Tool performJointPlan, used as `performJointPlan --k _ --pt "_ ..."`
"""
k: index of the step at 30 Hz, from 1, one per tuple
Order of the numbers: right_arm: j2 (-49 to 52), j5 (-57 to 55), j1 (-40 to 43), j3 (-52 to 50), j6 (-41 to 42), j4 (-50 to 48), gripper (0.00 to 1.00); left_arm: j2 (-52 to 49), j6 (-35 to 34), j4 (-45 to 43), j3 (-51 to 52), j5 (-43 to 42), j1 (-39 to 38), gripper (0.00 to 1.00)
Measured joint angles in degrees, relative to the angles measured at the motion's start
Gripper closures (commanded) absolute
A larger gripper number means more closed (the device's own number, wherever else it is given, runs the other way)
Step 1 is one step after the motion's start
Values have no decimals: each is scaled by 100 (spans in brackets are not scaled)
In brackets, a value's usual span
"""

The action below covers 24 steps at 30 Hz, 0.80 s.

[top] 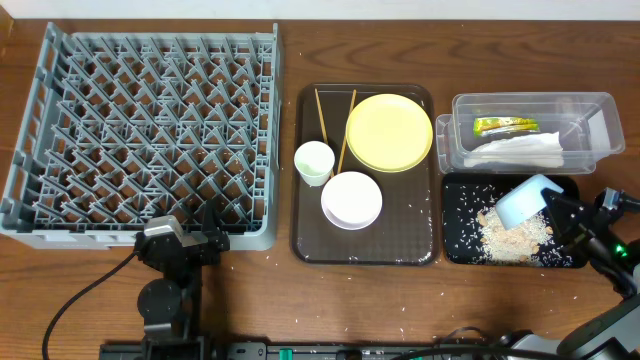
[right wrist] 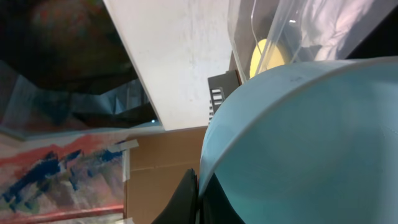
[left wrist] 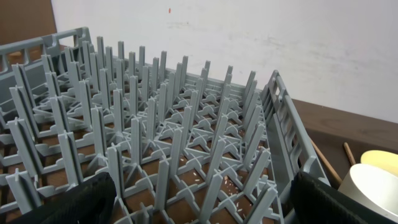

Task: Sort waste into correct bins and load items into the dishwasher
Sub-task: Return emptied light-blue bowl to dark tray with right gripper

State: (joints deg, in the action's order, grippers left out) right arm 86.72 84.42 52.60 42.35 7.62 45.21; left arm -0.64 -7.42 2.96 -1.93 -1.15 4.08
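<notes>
My right gripper is above the heaped rice and should next swing to the brown tray and lower the bowl onto its bare corner beside the white bowl.
My right gripper point(top: 556, 207) is shut on the rim of the light blue bowl point(top: 523, 202) and holds it tipped over the black tray point(top: 458, 247), where pale rice crumbs point(top: 513, 236) lie in a heap. In the right wrist view the bowl point(right wrist: 311, 143) fills the lower right of the frame, its rim pinched between the fingers point(right wrist: 198, 199). The clear tub point(top: 603, 108) holds the green-and-yellow wrapper point(top: 504, 126) and the white napkin point(top: 520, 150). The yellow plate point(top: 389, 131), white cup point(top: 314, 160), white bowl point(top: 351, 199) and chopsticks point(top: 321, 115) lie on the brown tray. My left gripper point(top: 196, 238) is open and empty at the grey dish rack's point(top: 140, 135) front edge.
The dark brown serving tray point(top: 310, 235) sits between the rack and the bins. Stray rice grains are scattered on the table in front of it and inside the rack point(left wrist: 233, 183). The left wrist view shows the rack's upright pegs point(left wrist: 155, 124) and the cup's rim point(left wrist: 373, 186).
</notes>
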Motion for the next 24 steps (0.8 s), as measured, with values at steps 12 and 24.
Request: performJointPlan --k 12,24 --pt "-1639 -1803 -2481 289 -129 743 99 0 0 0 0 -2 0 10" --pt "-1718 -6498 -7772 817 1025 133 99 0 0 0 0 0 0 10"
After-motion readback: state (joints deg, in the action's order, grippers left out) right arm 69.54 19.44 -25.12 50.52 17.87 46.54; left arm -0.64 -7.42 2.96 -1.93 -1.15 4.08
